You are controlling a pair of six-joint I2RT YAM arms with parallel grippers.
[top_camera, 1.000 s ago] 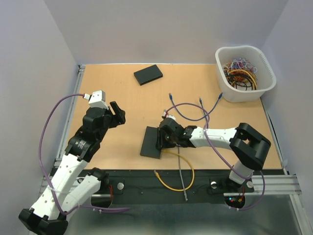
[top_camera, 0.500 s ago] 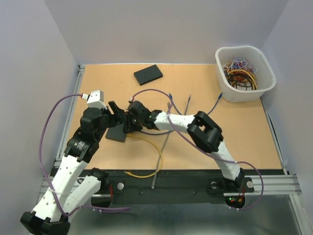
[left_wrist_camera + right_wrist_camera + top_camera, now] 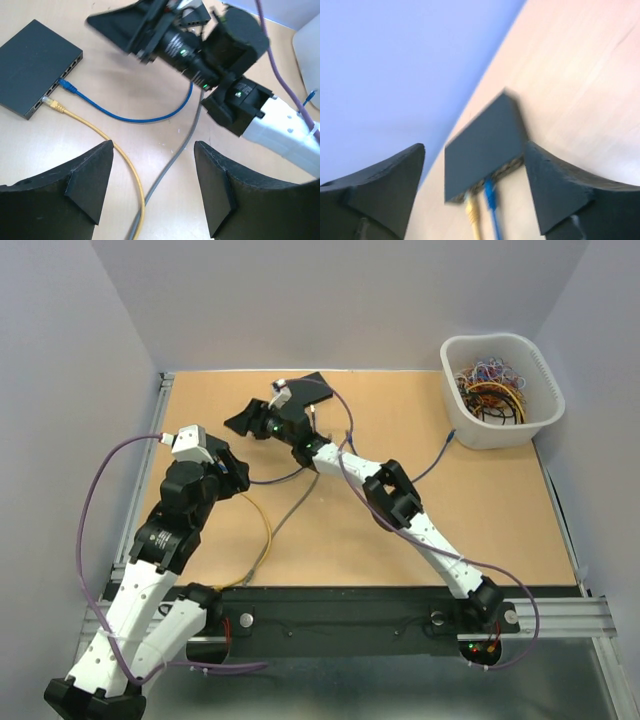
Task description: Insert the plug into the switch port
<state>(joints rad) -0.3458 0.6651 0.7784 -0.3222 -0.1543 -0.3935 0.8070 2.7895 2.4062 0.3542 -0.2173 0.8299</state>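
Note:
The robot's right gripper has empty fingers facing the switch, so it should swing to the right in the top view, turn fingers-down and lower onto the grey cable's far end.
The black switch lies flat on the table, with a yellow plug and a blue plug sitting in its front ports. It also shows, blurred, in the right wrist view. In the top view it is hidden under my left arm. My right gripper is open and empty, reaching to the back left, with the switch ahead of its fingers. My left gripper is open and empty above the yellow cable and a grey cable.
A white bin of tangled cables stands at the back right. A second black box lies at the back, partly behind my right arm. The yellow cable and grey cable trail to the table's front edge.
My right arm has swept from the table's middle to the back left. The switch and its cables moved left with it. My left gripper has stayed roughly in place.

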